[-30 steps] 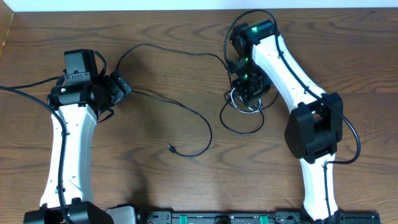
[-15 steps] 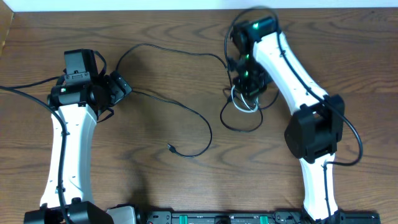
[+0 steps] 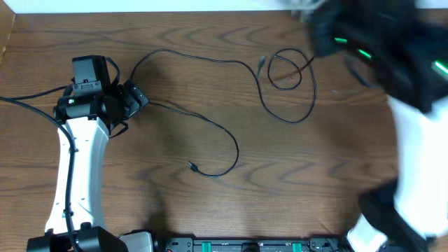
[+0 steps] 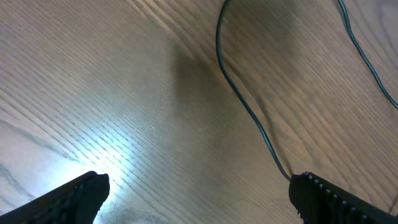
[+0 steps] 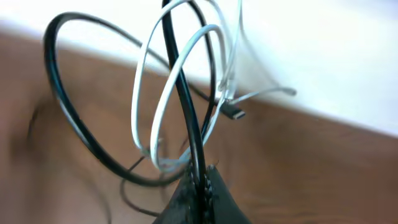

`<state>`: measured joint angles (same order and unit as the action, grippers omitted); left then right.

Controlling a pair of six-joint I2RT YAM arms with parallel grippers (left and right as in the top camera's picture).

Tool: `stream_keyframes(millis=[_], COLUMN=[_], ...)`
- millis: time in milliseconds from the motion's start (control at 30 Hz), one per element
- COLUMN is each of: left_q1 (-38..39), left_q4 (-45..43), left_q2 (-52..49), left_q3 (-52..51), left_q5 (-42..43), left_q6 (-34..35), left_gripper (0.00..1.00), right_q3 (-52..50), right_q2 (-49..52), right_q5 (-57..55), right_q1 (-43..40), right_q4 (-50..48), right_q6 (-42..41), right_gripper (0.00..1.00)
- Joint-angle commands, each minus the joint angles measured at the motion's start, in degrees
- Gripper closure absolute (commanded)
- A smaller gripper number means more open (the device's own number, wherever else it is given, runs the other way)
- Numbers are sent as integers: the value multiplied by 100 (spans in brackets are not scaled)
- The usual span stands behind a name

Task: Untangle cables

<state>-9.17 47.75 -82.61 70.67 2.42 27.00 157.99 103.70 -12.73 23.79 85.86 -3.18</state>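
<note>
I need to move my right gripper to the right in the overhead view and down over bare wood, because the loose loop (image 3: 285,70) is close beside it.
One thin black cable (image 3: 222,133) curves over the table's middle and ends in a small plug (image 3: 191,166). A second black cable (image 3: 203,58) runs from the left gripper's side to a loose loop (image 3: 285,70) at the upper right. My left gripper (image 4: 199,190) hangs open well above the wood, with a black cable (image 4: 249,112) reaching its right fingertip (image 4: 311,186). My right gripper (image 5: 202,183) is shut on a black cable (image 5: 183,99) and raised off the table. Loops of the white cable (image 5: 158,93) hang tangled round that strand. In the overhead view the right arm (image 3: 399,70) is a blur.
The table's pale far edge (image 3: 140,5) runs along the top. The left arm (image 3: 77,154) lies down the left side, its own thick wire (image 3: 28,98) trailing left. A black equipment bar (image 3: 245,245) lines the near edge.
The right gripper closed on the tangle and swung fast up and to the right, lifting the white cable off the table and the lower black loop with it. The left arm stayed still.
</note>
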Motion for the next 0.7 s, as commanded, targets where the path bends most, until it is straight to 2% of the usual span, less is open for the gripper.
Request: stream_keyframes(millis=[0,100,433,667], left_q1=[-20,-20,-20,-20], left_q4=[22,20,22,20], left_q2=[24,24,24,24], left_q3=[26,26,26,26], left_q5=[-52,-52,-52,-52], left_q6=[9,9,9,9], left_gripper=[2,2,2,2], right_q3=[4,4,-546,-1488], right_q2=[-269,-393,-225,-24], right_q5=[-1897,-2568,-2553,-2492], right_q1=[-59,-212,-1156,-2127], right_q4=[-79,-26,310,308], right_q6=[-623,-664,-1438,-2516], right_gripper=[99,99,99,98])
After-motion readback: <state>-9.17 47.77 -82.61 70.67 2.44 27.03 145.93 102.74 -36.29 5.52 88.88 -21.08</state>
